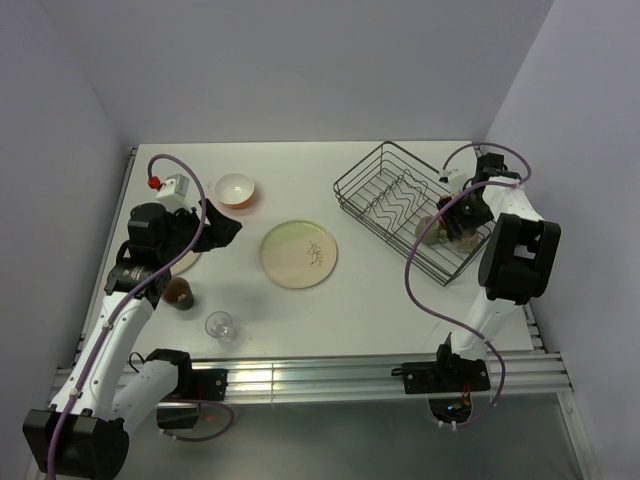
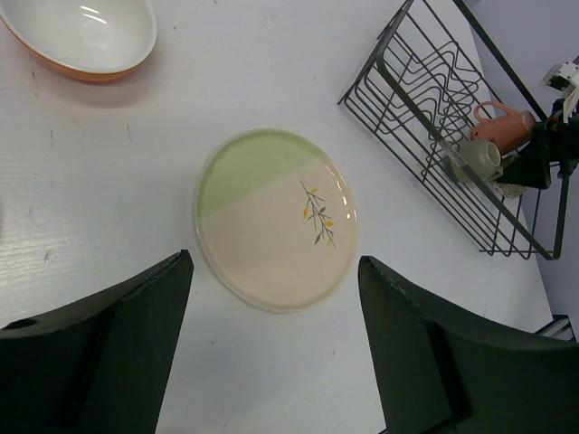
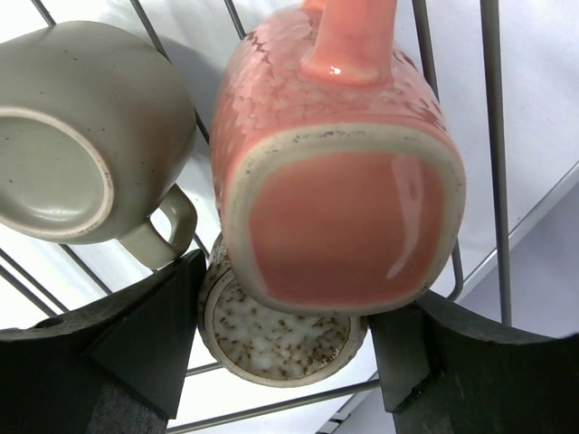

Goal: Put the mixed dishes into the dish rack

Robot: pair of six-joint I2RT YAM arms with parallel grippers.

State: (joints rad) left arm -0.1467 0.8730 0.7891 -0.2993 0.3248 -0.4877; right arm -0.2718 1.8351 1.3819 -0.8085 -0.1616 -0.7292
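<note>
The robot's left gripper will next move back and down, with its fingers tipping downward, onto the clear glass's rim (image 1: pixel 232 322) nearest the cream-green plate, because the opening of the glass faces up.
The dish rack (image 1: pixel 390 195) stands at the right. In its near right corner the grey-green cup (image 3: pixel 81 136), the pink cup (image 3: pixel 339 181) and the small speckled bowl (image 3: pixel 276 339) all lie bottom-up. My right gripper (image 3: pixel 288 353) is closed on the speckled bowl. My left gripper (image 2: pixel 276 362) is open and empty above the table, just short of the cream-green plate (image 2: pixel 271 217). The orange bowl (image 1: pixel 236 189) sits at the back left. The brown cup (image 1: pixel 179 292) and the clear glass (image 1: pixel 221 326) stand at the near left. The pink-cream plate (image 1: pixel 188 264) is mostly hidden under my left arm.
The rack's wavy dividers (image 1: pixel 395 200) hold nothing. Purple walls close the table at the back and sides. A metal rail (image 1: pixel 300 375) runs along the near edge.
</note>
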